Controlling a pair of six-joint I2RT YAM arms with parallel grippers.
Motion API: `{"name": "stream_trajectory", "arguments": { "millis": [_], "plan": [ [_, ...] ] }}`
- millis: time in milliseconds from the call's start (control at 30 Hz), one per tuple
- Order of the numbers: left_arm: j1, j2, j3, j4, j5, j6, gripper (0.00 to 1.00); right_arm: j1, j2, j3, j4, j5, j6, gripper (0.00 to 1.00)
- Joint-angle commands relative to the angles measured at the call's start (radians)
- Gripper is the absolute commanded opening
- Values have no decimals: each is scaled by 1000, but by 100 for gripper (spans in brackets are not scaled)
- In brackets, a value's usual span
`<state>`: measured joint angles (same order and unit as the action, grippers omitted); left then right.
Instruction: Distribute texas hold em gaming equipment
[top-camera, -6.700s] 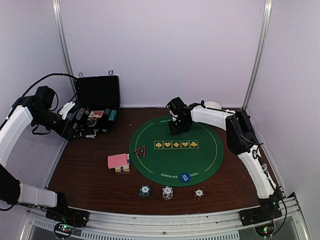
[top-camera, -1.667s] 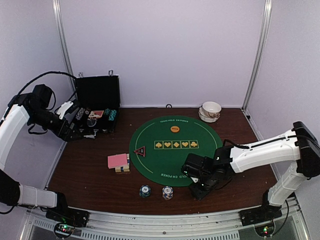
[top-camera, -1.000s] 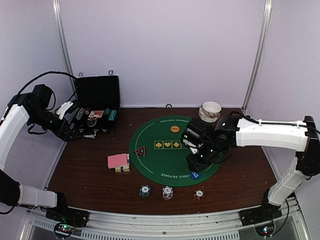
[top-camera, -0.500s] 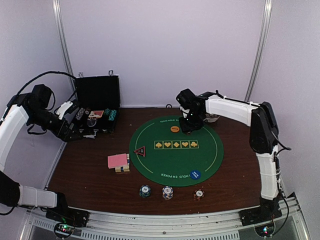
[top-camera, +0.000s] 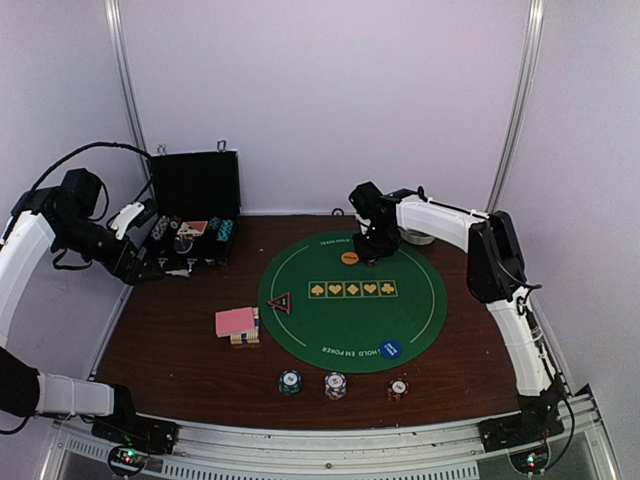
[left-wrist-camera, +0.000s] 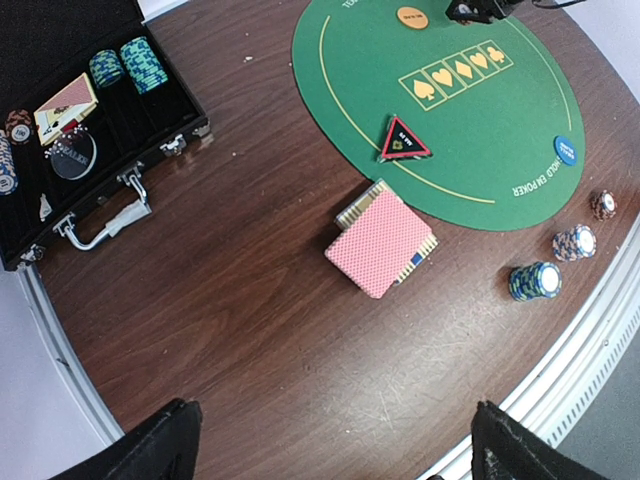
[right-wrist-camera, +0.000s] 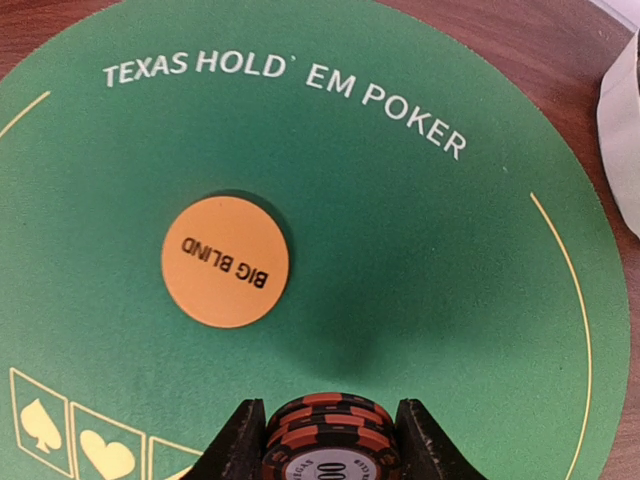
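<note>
The chips hang just above bare green mat beside the orange disc, so my right gripper should lower slightly and release their stack there.
My right gripper (right-wrist-camera: 330, 445) is shut on a short stack of orange-and-black poker chips (right-wrist-camera: 330, 432), held just above the far part of the green mat (right-wrist-camera: 450, 250). The orange "BIG BLIND" disc (right-wrist-camera: 225, 260) lies on the mat a little ahead and to the left of it. In the top view this gripper (top-camera: 372, 250) hangs beside the orange disc (top-camera: 349, 258). The blue disc (top-camera: 391, 350), the triangular marker (top-camera: 280, 302) and the pink-backed cards (top-camera: 236, 322) lie nearer. My left gripper (left-wrist-camera: 340, 450) is open, high over bare wood.
Three chip stacks (top-camera: 290, 382) (top-camera: 335, 385) (top-camera: 398, 388) stand along the near table edge. The open black case (top-camera: 190, 215) holds more chips and cards at the back left. A white bowl (right-wrist-camera: 625, 130) sits just right of the mat's far edge.
The right arm swung from over the mat's near right part to its far side, beside the orange disc, chips still in its grip. The left arm stayed put.
</note>
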<state>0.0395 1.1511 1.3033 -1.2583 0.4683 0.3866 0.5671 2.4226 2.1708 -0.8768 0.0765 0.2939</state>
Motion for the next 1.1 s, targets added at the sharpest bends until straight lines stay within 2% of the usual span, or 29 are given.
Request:
{"name": "stream_trajectory", "arguments": {
  "millis": [0, 200, 267, 367, 400, 700, 867, 1067],
  "plan": [
    [6, -7, 11, 1, 12, 18, 98, -22, 43, 31, 14, -16, 1, 19],
    [6, -6, 13, 1, 9, 23, 97, -31, 87, 38, 22, -36, 7, 26],
    [6, -7, 13, 1, 7, 23, 98, -34, 97, 44, 21, -44, 8, 34],
    [7, -7, 14, 1, 6, 23, 98, -35, 111, 63, 8, -48, 8, 54],
    [6, -5, 14, 1, 4, 24, 97, -35, 111, 67, 4, -49, 8, 57],
    [6, -3, 27, -5, 6, 26, 98, -30, -9, 63, -16, -61, -9, 63],
    [7, -3, 32, -10, 3, 26, 98, 21, -171, -59, -14, -57, -19, 66],
    [7, -8, 27, -10, 5, 27, 98, 158, -462, -430, 39, -6, 13, 74]
  ]
}}
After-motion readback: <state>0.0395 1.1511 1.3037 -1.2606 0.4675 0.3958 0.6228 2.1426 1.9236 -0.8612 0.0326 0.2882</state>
